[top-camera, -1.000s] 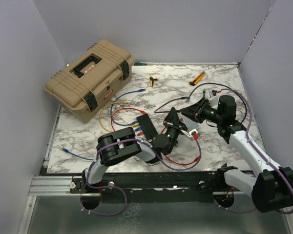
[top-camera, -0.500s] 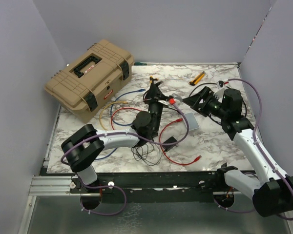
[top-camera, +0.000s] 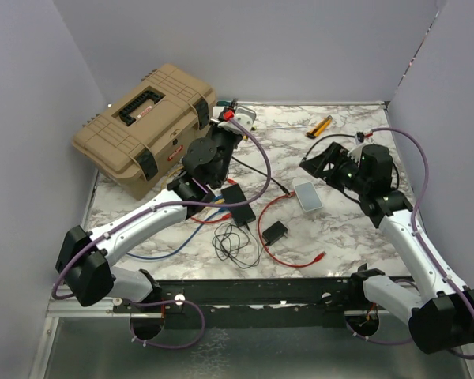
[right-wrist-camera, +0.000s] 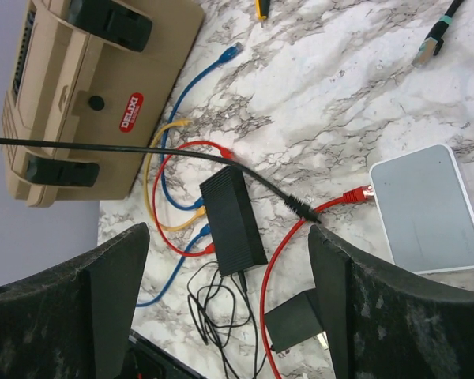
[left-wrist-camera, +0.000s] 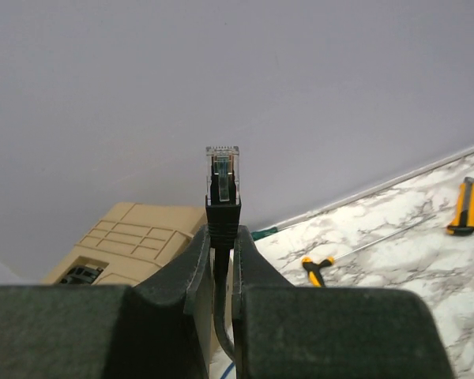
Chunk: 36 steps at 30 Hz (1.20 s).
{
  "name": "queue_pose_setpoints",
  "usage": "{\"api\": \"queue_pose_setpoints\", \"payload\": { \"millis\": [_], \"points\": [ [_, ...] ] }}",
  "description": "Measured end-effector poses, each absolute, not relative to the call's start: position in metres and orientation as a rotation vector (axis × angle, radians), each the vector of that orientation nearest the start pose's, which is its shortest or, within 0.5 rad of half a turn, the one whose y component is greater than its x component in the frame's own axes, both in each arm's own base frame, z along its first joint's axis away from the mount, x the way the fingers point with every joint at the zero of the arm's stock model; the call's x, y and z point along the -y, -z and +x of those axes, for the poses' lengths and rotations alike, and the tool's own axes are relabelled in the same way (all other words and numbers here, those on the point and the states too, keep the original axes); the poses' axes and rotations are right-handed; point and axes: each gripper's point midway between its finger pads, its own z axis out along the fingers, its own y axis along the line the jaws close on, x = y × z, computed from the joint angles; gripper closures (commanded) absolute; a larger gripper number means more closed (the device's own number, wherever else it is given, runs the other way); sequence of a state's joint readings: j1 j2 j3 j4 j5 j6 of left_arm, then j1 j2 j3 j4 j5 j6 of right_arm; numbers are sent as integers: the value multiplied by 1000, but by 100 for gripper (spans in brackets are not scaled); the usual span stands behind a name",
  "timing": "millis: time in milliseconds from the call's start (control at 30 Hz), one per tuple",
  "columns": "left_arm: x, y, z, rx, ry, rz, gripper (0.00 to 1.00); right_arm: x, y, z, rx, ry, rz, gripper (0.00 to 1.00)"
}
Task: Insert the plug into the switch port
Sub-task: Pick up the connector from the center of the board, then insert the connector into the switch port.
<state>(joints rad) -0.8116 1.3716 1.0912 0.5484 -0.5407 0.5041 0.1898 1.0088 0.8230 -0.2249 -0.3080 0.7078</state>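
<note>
The white box's edge by the red plug [top-camera: 299, 201] takes plugs, so next my left gripper turns and goes down to it, rightward in the top view.
My left gripper [left-wrist-camera: 221, 237] is shut on a black cable just below its clear plug [left-wrist-camera: 223, 170], which sticks up in front of the grey back wall. In the top view this gripper [top-camera: 233, 118] is raised at the back, beside the tan toolbox [top-camera: 146, 126]. The small white box [top-camera: 307, 195] with the switch port lies flat mid-table. A red plug [right-wrist-camera: 355, 193] sits at the edge of that white box [right-wrist-camera: 426, 209]; I cannot make out the sockets themselves. My right gripper [right-wrist-camera: 229, 260] hangs open and empty above the table, right of the box.
A black box [right-wrist-camera: 233, 217] with red, blue and yellow cables lies left of the white one. A black adapter [right-wrist-camera: 296, 320] and thin wire coil lie nearer. A black cable [right-wrist-camera: 182, 155] crosses the table. A yellow knife [left-wrist-camera: 462, 207] and yellow-handled tool [left-wrist-camera: 314, 268] lie at the back.
My left arm has swung from mid-table to the back left, carrying the plug. The right gripper has opened, drawn back right, and the white box now lies alone.
</note>
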Motion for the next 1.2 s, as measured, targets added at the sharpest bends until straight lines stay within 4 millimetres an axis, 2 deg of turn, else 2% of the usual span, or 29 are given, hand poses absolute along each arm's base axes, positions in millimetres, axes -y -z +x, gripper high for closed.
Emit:
{"api": "queue_pose_setpoints", "payload": {
  "millis": [100, 267, 367, 433, 767, 833, 967, 1033, 1200],
  "points": [
    [242, -397, 375, -1292, -43, 398, 100, -139, -226, 311, -2049, -864, 317, 15],
    [253, -413, 378, -1362, 36, 451, 100, -134, -219, 313, -2055, -812, 305, 14],
    [262, -411, 374, -1406, 114, 495, 100, -130, -215, 316, -2059, -774, 307, 14],
    [268, -401, 370, -1444, 163, 535, 100, -128, -211, 318, -2067, -755, 308, 14],
    [312, -329, 335, -1654, 485, 774, 100, -116, -180, 328, -2131, -644, 346, 14],
    [321, -309, 331, -1700, 532, 820, 100, -112, -172, 330, -2148, -610, 355, 14],
    [343, -261, 321, -1805, 642, 938, 100, -105, -151, 334, -2198, -545, 375, 14],
    [354, -229, 312, -1877, 715, 1011, 100, -101, -135, 335, -2234, -517, 391, 15],
    [370, -169, 306, -2021, 800, 1109, 100, -83, -99, 331, -2305, -461, 469, 18]
  ]
}}
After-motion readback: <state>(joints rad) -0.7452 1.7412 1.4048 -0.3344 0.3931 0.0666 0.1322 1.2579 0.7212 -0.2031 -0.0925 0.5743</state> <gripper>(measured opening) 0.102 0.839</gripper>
